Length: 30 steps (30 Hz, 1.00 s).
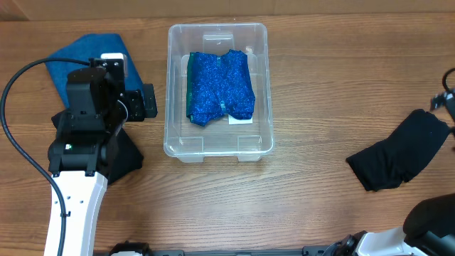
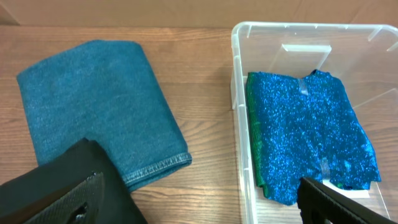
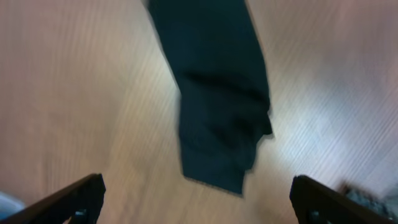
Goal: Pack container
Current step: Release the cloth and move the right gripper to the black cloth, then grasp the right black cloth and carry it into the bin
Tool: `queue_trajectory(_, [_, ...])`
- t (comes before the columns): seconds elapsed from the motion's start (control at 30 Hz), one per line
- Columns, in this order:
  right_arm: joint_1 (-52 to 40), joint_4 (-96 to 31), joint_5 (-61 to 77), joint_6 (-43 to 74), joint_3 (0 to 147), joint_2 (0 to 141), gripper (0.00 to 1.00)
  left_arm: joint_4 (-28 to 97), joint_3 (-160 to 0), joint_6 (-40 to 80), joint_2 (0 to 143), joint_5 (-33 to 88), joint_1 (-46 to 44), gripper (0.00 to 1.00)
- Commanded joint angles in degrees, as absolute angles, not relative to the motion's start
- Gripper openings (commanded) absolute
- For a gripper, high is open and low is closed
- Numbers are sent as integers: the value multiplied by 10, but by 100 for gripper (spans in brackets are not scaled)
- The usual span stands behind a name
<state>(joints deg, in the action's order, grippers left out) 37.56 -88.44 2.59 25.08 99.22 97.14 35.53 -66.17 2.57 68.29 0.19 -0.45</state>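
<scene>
I need to lower my right gripper next, back and to the left in the overhead view, onto the black cloth's near edge [image 1: 386,178] [image 3: 238,160], because that cloth is outside the container.
The clear container [image 1: 170,85] stands at the table's middle and holds a folded blue glittery cloth [image 1: 220,87] over a green layer; its white label [image 1: 240,121] peeks out below the cloth. In the left wrist view the container's wall [image 2: 239,106] and the glittery cloth [image 2: 308,134] are at the right. My left gripper [image 2: 199,202] is open and empty, just left of the container [image 1: 128,99]. My right gripper [image 3: 199,202] is open and empty above a black cloth [image 3: 217,106]; this view is blurred. Only a bit of the right arm [image 1: 444,99] shows overhead.
A folded teal towel [image 1: 75,60] lies at the far left [image 2: 99,106]. A black cloth [image 1: 128,156] lies under my left arm [image 2: 68,180]. Another black cloth [image 1: 402,153] lies at the right. The left arm's cable [image 1: 14,92] loops at the left edge.
</scene>
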Motion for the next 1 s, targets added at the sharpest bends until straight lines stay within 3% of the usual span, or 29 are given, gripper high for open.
queue_trajectory(0.0, [373,-875,61,227,914,929,100,351,-677,13,690,4,-7,100])
queue_trajectory(0.33, [380,-733,62,239,648,689,100,343,-677,13,690,-9,-7,100])
queue_trajectory(0.6, [392,-527,66,243,438,700,100,340,-677,13,690,-8,-7,100])
queue_trajectory(0.97, [418,-333,69,236,346,778,100,342,-677,13,690,-8,-7,100])
